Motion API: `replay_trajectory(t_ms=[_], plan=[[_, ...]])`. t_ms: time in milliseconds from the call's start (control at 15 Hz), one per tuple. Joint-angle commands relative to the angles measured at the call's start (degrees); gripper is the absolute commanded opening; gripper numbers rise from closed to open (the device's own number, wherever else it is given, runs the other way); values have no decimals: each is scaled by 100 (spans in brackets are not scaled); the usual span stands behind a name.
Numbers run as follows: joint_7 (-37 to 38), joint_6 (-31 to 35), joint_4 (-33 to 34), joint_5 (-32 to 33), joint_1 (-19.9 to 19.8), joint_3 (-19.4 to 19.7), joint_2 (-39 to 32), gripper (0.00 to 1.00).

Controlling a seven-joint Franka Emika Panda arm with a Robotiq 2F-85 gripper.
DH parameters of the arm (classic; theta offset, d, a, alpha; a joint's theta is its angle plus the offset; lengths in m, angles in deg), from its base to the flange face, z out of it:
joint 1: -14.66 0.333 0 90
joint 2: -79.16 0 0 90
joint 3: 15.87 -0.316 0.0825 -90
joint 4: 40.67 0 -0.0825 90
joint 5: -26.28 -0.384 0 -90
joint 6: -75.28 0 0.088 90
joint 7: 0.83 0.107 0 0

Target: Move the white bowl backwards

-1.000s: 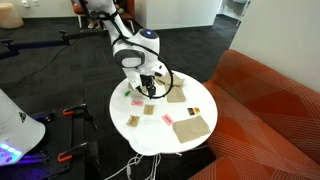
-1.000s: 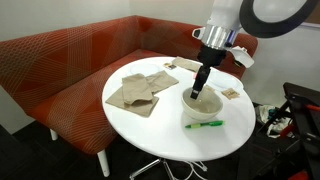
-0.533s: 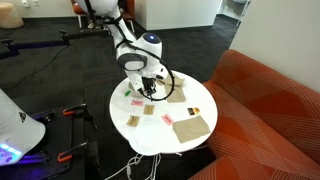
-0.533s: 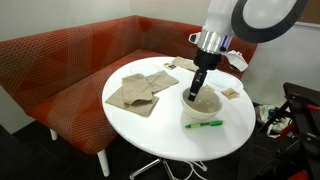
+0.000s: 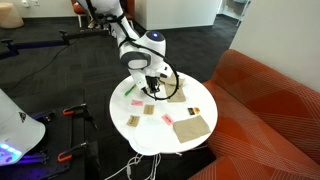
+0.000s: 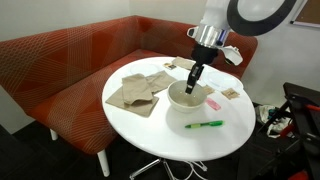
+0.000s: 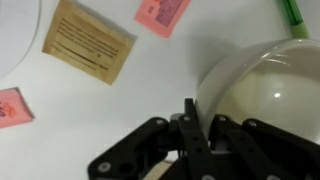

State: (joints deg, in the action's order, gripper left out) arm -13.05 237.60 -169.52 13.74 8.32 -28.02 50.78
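Note:
I should next take the bowl outward with my gripper to the tan cloth's edge [image 5: 189,120] by the red sofa, which lies outward of my gripper, and release it there.
The white bowl [image 6: 185,101] is held in the air above the round white table [image 6: 150,135], near its middle. My gripper [image 6: 192,85] comes down from above onto the bowl's rim. In the wrist view the bowl [image 7: 265,90] fills the right side, and the gripper [image 7: 192,115] is shut on its left rim, one finger inside and one outside. In an exterior view the gripper [image 5: 152,88] hides most of the bowl.
A green marker [image 6: 204,124] lies on the table beside the bowl, next to a pink packet [image 6: 212,101]. Folded tan cloths [image 6: 135,92] lie towards the red sofa [image 6: 60,60]. A tan packet [image 7: 88,40] and pink packets [image 7: 162,12] lie on the tabletop.
The jaws have closed on the bowl's rim. Gripper and bowl have slid together away from the green marker, towards the sofa side of the table.

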Motion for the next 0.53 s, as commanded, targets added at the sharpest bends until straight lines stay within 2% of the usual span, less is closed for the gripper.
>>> replay_trajectory(t_ms=[0, 200, 467], plan=[[89, -246, 225, 97, -99, 206, 69, 3], [215, -202, 419, 136, -127, 481, 17, 3], [588, -151, 741, 329, 16, 1032, -150, 3]])
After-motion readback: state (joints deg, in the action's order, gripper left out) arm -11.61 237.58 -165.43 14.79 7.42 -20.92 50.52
